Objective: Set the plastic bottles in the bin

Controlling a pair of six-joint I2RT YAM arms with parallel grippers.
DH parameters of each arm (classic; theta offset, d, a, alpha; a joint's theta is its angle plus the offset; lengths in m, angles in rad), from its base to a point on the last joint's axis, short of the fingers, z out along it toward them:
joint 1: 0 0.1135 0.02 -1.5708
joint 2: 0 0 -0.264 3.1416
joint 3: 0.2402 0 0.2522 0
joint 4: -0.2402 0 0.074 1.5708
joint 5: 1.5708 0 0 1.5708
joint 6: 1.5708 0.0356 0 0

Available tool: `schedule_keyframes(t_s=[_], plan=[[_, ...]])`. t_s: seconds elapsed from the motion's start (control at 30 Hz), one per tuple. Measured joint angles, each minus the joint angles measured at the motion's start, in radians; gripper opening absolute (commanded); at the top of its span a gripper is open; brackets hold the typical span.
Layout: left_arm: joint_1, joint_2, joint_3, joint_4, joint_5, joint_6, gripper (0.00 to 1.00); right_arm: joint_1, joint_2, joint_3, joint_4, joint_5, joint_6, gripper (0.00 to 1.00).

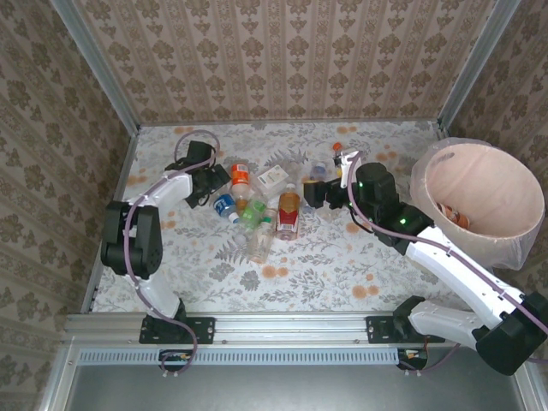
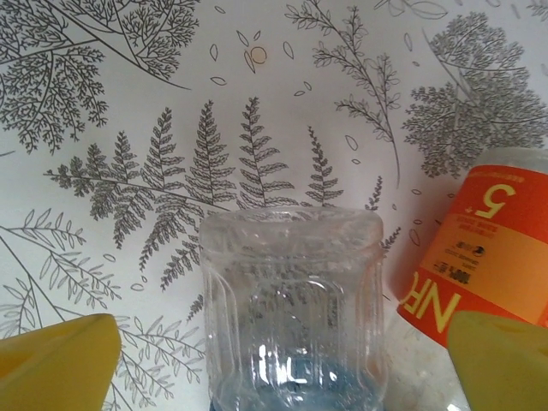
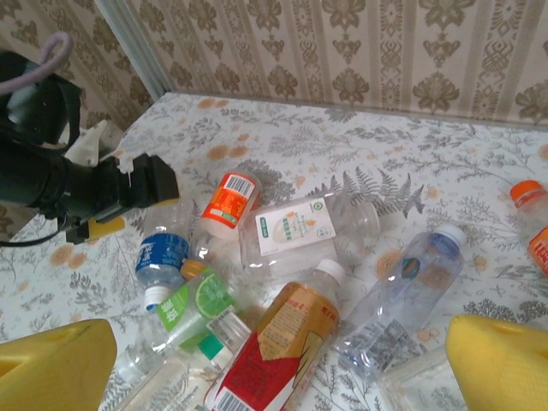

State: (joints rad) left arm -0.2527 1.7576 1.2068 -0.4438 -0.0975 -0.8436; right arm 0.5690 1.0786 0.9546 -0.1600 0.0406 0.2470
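My left gripper is still too high to get around the clear base of the blue-labelled bottle [image 1: 225, 205], so it needs to lower first, then close.
Several plastic bottles lie in a pile mid-table. My left gripper [image 1: 216, 183] [image 2: 287, 368] is open and straddles the clear base of a blue-labelled bottle [image 1: 225, 205] [image 2: 291, 300] [image 3: 161, 257], with a gap at each yellow finger. An orange-labelled bottle [image 1: 241, 178] [image 2: 488, 257] [image 3: 229, 199] lies just beside it. My right gripper [image 1: 312, 195] [image 3: 282, 377] hangs open over the pile's right side, above a red-and-tan-labelled bottle [image 1: 288, 210] [image 3: 287, 347]; nothing is between its fingers. The pale pink bin [image 1: 492, 175] stands at the far right, with a few items inside.
Also in the pile are a green-labelled bottle [image 3: 193, 304], a white-labelled bottle [image 1: 272, 178] [image 3: 300, 227] and a clear blue-capped bottle [image 3: 411, 282]. An orange-capped bottle [image 1: 338, 150] [image 3: 531, 201] lies farther back. Patterned walls close the table's back and sides.
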Motion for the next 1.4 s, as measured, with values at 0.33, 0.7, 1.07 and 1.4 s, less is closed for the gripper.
schedule_keyframes(t_s=[0.33, 0.7, 1.07, 1.4], plan=[[0.032, 0.121, 0.044, 0.045, 0.048, 0.039, 0.83, 0.005, -0.058, -0.057, 0.004, 0.032, 0.008, 1.00], [0.031, 0.156, -0.003, 0.201, 0.091, 0.024, 0.58, 0.019, -0.060, -0.082, 0.007, 0.035, 0.023, 1.00], [0.020, -0.140, -0.124, 0.209, 0.094, 0.074, 0.54, 0.032, 0.015, -0.127, 0.130, 0.033, 0.076, 1.00], [-0.087, -0.421, -0.171, 0.253, 0.212, 0.098, 0.54, 0.066, 0.118, -0.127, 0.244, -0.012, 0.154, 1.00]])
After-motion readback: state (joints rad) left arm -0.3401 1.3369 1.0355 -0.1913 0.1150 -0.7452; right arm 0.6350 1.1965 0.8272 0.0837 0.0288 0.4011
